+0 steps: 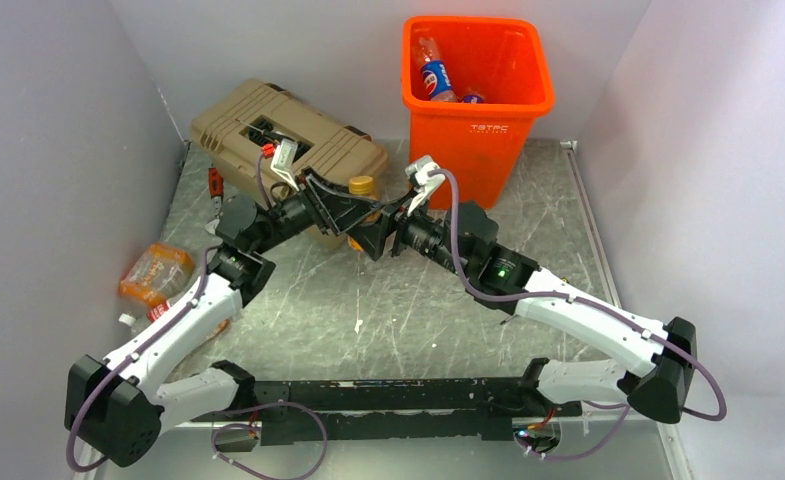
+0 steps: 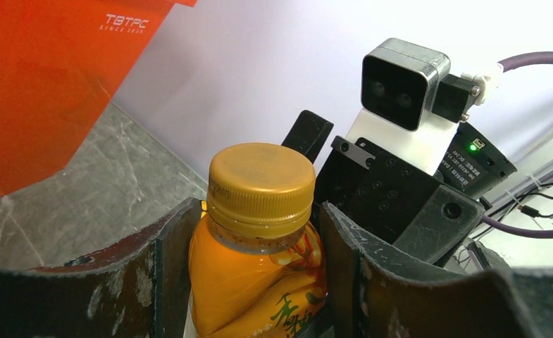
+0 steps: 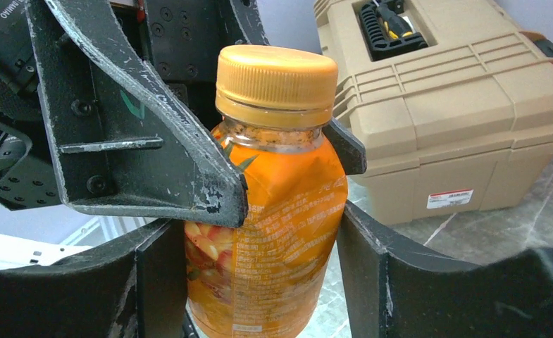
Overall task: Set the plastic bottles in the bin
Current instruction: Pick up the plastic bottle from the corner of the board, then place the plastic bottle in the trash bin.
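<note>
My right gripper lifts over the bin's opening (image 1: pixel 486 64) next, outward and to its right in the top view, and frees the orange juice bottle among the others.
An orange juice bottle (image 1: pixel 362 186) with a yellow cap stands upright in mid-air above the table's middle, in front of the toolbox. My left gripper (image 1: pixel 351 212) is shut on its shoulder just below the cap (image 2: pixel 259 183). My right gripper (image 1: pixel 375 238) comes in from the right and is closing around the lower label (image 3: pixel 273 239). The orange bin (image 1: pixel 478 135) stands at the back right and holds a few bottles (image 1: pixel 435 78). Two more bottles (image 1: pixel 156 275) lie by the left wall.
A tan ribbed toolbox (image 1: pixel 288 140) stands at the back left, right behind the held bottle, and also shows in the right wrist view (image 3: pixel 456 105). The bin's wall (image 2: pixel 41 84) fills the left wrist view's upper left. White walls close in three sides.
</note>
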You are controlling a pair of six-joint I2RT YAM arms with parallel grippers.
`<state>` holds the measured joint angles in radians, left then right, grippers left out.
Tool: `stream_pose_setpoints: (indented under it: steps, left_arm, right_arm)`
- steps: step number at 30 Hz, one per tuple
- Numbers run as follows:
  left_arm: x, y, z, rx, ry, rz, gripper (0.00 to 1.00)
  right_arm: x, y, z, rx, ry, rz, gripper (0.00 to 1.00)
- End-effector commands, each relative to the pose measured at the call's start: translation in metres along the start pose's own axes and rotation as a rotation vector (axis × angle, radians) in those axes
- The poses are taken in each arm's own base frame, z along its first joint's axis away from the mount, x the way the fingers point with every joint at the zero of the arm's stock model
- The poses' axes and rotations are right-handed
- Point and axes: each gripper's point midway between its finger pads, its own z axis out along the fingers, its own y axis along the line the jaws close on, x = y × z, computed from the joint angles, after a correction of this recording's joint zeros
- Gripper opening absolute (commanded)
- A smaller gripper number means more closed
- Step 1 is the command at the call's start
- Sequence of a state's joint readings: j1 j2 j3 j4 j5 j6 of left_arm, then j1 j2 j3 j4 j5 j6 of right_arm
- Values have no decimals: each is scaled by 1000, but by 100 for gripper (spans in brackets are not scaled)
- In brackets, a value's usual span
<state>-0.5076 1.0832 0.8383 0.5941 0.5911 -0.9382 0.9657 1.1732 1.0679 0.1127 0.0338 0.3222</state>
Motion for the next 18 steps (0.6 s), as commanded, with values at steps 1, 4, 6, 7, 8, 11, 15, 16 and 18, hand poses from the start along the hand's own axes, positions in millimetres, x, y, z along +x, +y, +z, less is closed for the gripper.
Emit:
stream_pose_setpoints:
  steps: [1,4,6,7,8,11,15,16,18]
  left_arm:
    - [-17,-27,-2,47,-38,70,0]
    - [-18,-26,-1,44,-37,75,0]
    - [-18,-26,-1,40,-32,84,1]
    - [-17,-26,-1,38,-27,89,15]
    - [-18,-27,-1,36,-24,96,34]
    - [-21,-25,-4,-2,-32,108,98]
    - [-33,-27,-18,-84,-73,186,99]
    - [-37,-28,-23,-119,-75,219,99]
    - [-49,-31,-35,-192,-83,303,99]
  right_arm:
    - [-10,1,3,8,-16,-3,61]
    - [-4,-1,3,12,3,-10,47]
    - [-3,-2,1,14,3,-14,40]
    - [-3,-2,-1,15,3,-19,37]
    - [-4,-3,-3,17,1,-25,36]
    - [-10,-7,-13,39,-16,-40,35]
    - [-21,-16,-34,92,-36,-73,35]
    - [-20,-20,-41,115,-28,-82,34]
    - [-22,-29,-54,159,-26,-102,34]
